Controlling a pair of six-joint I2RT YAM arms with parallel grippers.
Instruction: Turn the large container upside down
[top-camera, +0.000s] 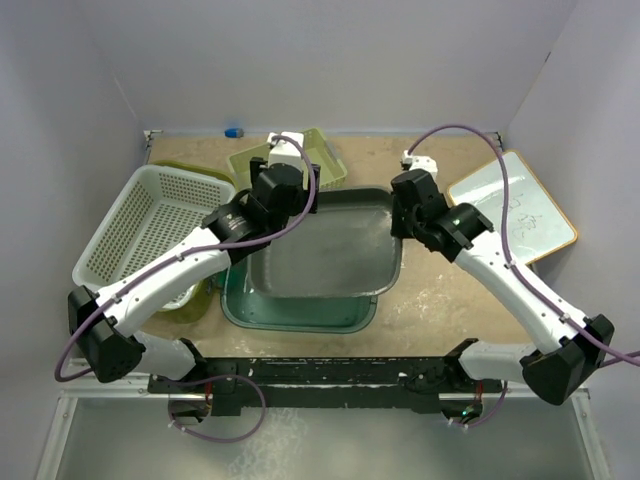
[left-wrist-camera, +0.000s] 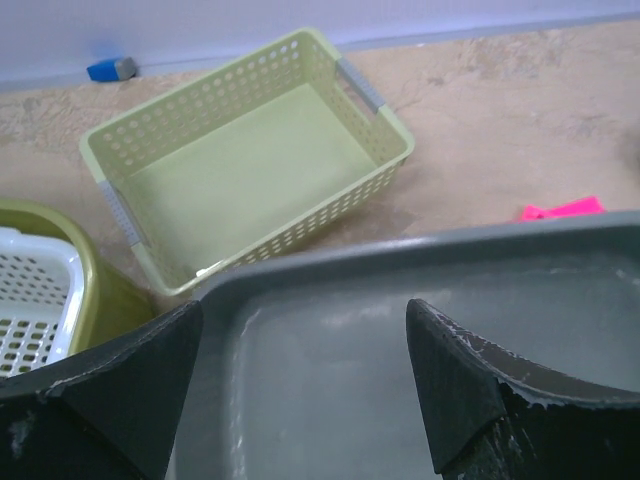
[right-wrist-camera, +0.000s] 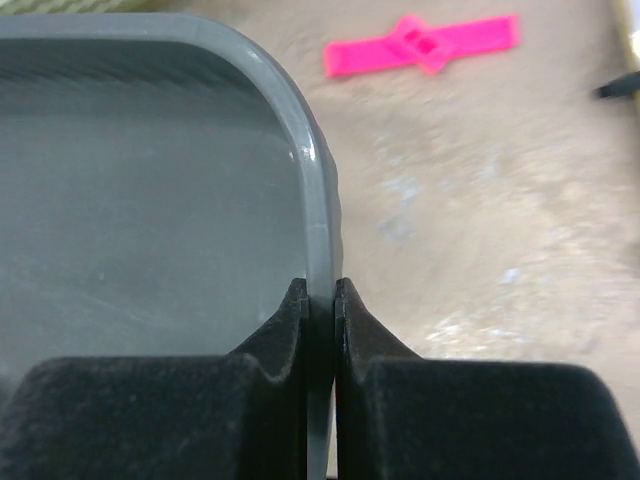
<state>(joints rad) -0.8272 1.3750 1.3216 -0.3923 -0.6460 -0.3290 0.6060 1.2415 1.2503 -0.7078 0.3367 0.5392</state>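
My right gripper should next carry the container's rim toward the whiteboard and down to the bare tabletop, then let go of it, because the container (top-camera: 320, 255) still overlaps the teal tray.
The large grey container (top-camera: 320, 255) sits open side up at the table's middle, partly over a teal tray (top-camera: 290, 315). My right gripper (top-camera: 400, 218) is shut on the container's right rim; in the right wrist view the fingers (right-wrist-camera: 320, 292) pinch the thin grey wall (right-wrist-camera: 318, 190) from both sides. My left gripper (top-camera: 272, 200) is open above the container's back left corner. In the left wrist view its gripper (left-wrist-camera: 302, 312) spans the grey inside of the container, just in front of the back rim (left-wrist-camera: 420, 245), holding nothing.
A white basket (top-camera: 150, 220) rests on an olive bowl (top-camera: 195, 170) at the left. A yellow-green basket (top-camera: 300, 160) (left-wrist-camera: 250, 160) stands behind the container. A whiteboard (top-camera: 515, 205) lies at the right. A pink piece (left-wrist-camera: 562, 209) (right-wrist-camera: 425, 42) and a blue item (top-camera: 233, 131) lie near the back.
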